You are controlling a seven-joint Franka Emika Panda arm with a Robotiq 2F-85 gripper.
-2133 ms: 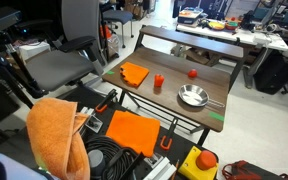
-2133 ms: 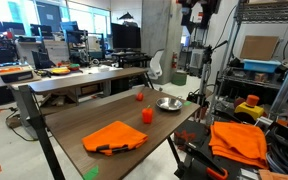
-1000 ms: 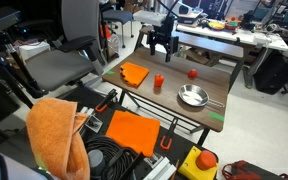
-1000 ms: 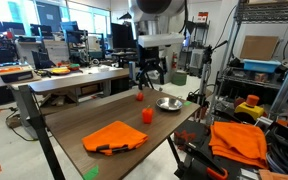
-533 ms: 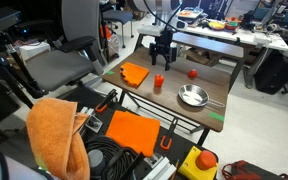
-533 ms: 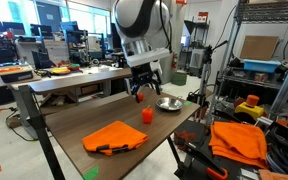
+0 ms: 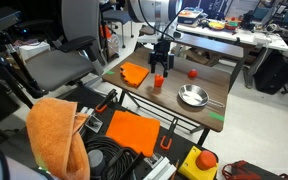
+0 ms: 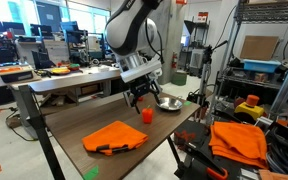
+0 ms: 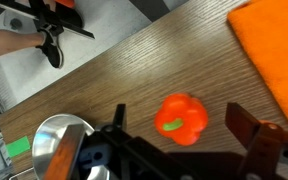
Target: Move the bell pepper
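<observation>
Next, my open gripper moves down around the sides of the bell pepper (image 7: pixel 157 82) (image 9: pixel 181 119) below it on the tabletop, since its fingers already are on either side of it.
The bell pepper (image 7: pixel 157 82) is small and orange-red and stands on the wooden table (image 7: pixel 216 84); it shows in both exterior views (image 8: pixel 147 115). In the wrist view it (image 9: pixel 182 119) shows its green stem from above. My gripper (image 7: pixel 160 64) hangs just above it (image 8: pixel 139 96), open and empty. In the wrist view the gripper (image 9: pixel 177 110) has one finger on each side of the pepper, not touching it.
A flat orange cloth (image 7: pixel 134 73) (image 8: pixel 116 135) (image 9: pixel 274 40) lies beside the pepper. A metal pan (image 7: pixel 192 95) (image 8: pixel 168 103) (image 9: pixel 54 145) and a rounder red object (image 7: pixel 192 72) are nearby. Green tape (image 7: pixel 216 116) marks the table edge. An office chair (image 7: pixel 69 50) stands behind.
The arm has come into view and moved down over the table. The open gripper now sits just above the bell pepper. The pepper has not moved.
</observation>
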